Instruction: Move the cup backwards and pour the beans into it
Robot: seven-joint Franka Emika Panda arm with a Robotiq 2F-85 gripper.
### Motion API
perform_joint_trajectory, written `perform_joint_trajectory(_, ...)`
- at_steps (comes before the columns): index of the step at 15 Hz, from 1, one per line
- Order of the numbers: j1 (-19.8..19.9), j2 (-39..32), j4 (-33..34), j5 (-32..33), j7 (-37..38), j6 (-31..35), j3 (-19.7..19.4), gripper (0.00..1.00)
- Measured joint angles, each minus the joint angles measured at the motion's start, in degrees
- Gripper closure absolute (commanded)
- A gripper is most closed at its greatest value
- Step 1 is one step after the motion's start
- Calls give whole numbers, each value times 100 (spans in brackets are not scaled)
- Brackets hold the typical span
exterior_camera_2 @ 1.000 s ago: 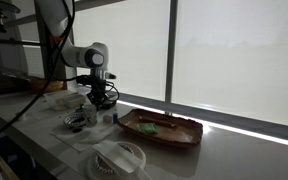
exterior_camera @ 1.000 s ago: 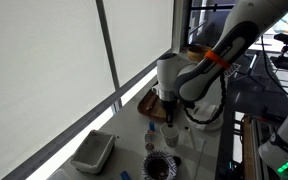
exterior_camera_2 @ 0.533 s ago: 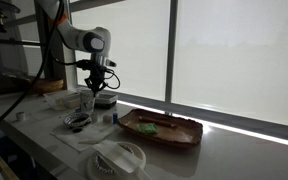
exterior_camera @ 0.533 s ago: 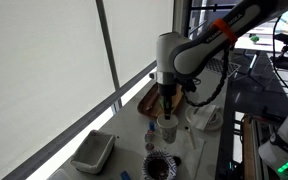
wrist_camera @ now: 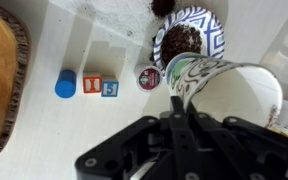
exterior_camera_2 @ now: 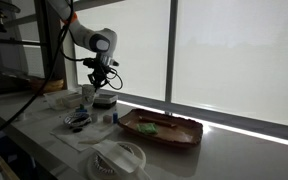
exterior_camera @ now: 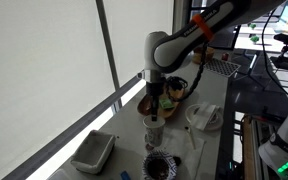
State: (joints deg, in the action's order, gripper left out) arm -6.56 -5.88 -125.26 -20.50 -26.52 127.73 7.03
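I will carry the white cup [exterior_camera: 154, 126] with my gripper away toward the white tub and down onto the table, because the cup is hanging close beside the bowl.
My gripper [wrist_camera: 178, 100] is shut on the rim of the white cup [wrist_camera: 240, 93], whose open mouth fills the right of the wrist view. It holds the cup above the table. In both exterior views the cup [exterior_camera: 154, 126] [exterior_camera_2: 87, 96] hangs under the gripper [exterior_camera: 155, 103] [exterior_camera_2: 95, 84]. The beans [wrist_camera: 181, 41] are a dark heap in a blue-patterned bowl [wrist_camera: 213, 28], just beyond the cup in the wrist view. The bowl stands on the table in both exterior views [exterior_camera: 159, 166] [exterior_camera_2: 76, 122].
A blue cylinder [wrist_camera: 65, 83], a red block [wrist_camera: 91, 86], a blue block [wrist_camera: 110, 89] and a small coffee pod [wrist_camera: 148, 77] lie on the white table. A wooden tray [exterior_camera_2: 162, 129] [exterior_camera: 147, 101] and a white tub [exterior_camera: 92, 152] stand nearby.
The arm has risen and carried the cup up off the table, shifting it toward the window side. The bowl of beans has not moved.
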Motion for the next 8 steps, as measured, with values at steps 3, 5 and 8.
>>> perform_joint_trajectory(3, -6, -480, 503, 45, 43, -1, 109, 99)
perform_joint_trajectory(5, -31, -791, 802, 185, 169, 8, 191, 99)
perform_joint_trajectory(8, -84, -1234, 1082, 412, 367, 128, 294, 99)
